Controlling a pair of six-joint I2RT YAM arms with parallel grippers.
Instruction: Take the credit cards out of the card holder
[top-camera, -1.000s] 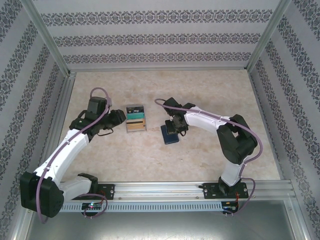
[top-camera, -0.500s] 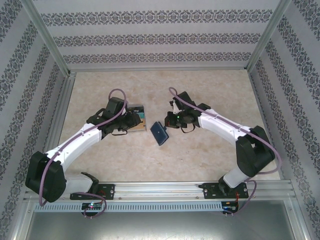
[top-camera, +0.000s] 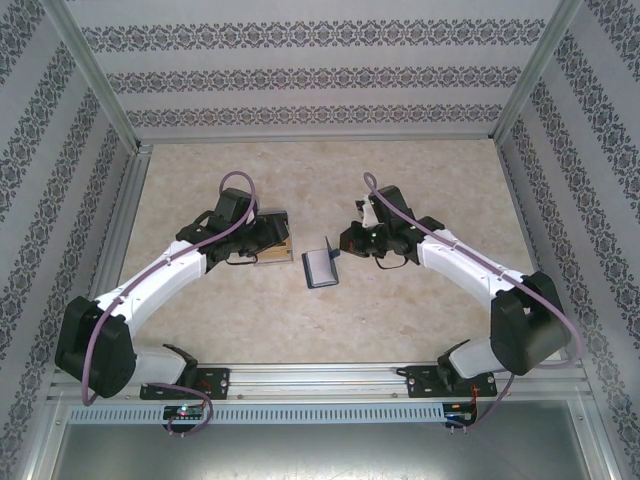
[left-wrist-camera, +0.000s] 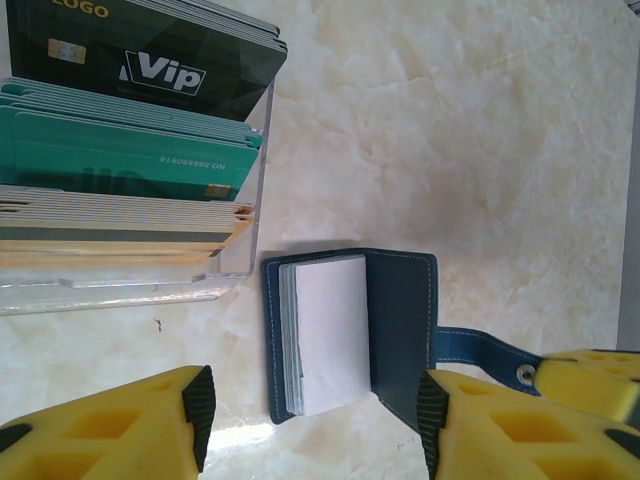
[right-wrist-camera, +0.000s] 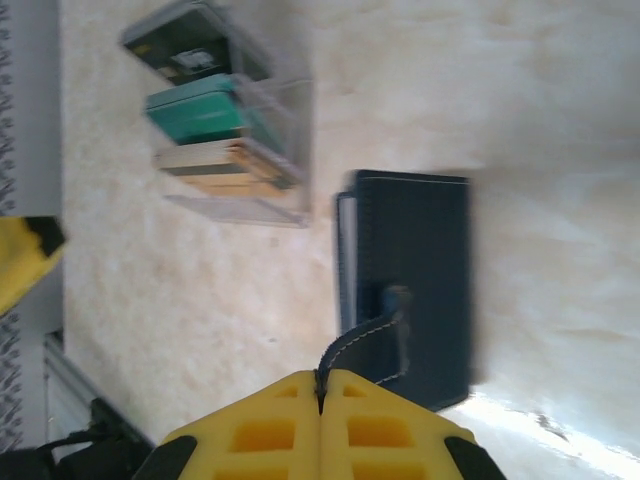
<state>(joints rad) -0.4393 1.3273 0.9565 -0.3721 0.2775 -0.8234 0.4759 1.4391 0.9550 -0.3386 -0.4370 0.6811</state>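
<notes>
The cover is raised, so I need to move my right gripper away from the card pockets and down, and release the tab on the bare tabletop below.
The dark navy card holder (left-wrist-camera: 395, 330) lies open on the table, its pale inner card pockets (left-wrist-camera: 325, 335) showing. In the top view the card holder (top-camera: 319, 270) sits between both arms. My right gripper (right-wrist-camera: 322, 385) is shut on the holder's closure tab (right-wrist-camera: 365, 335), and the strap rises from the holder (right-wrist-camera: 420, 290) to the fingertips. My left gripper (left-wrist-camera: 315, 410) is open just short of the holder, one finger on each side. Teal, tan and dark "Vip" credit cards (left-wrist-camera: 130, 165) stand in a clear rack beside it.
The clear acrylic rack (left-wrist-camera: 255, 230) sits just off the holder's far left corner, and the left gripper (top-camera: 268, 240) partly covers it from above. The right gripper (top-camera: 345, 243) sits just right of the holder. Patterned walls and a metal frame (top-camera: 130, 200) enclose the marble tabletop.
The right gripper has pulled the tab away and the holder now lies open, shifted left. The left arm has swung right over the card rack towards the holder.
</notes>
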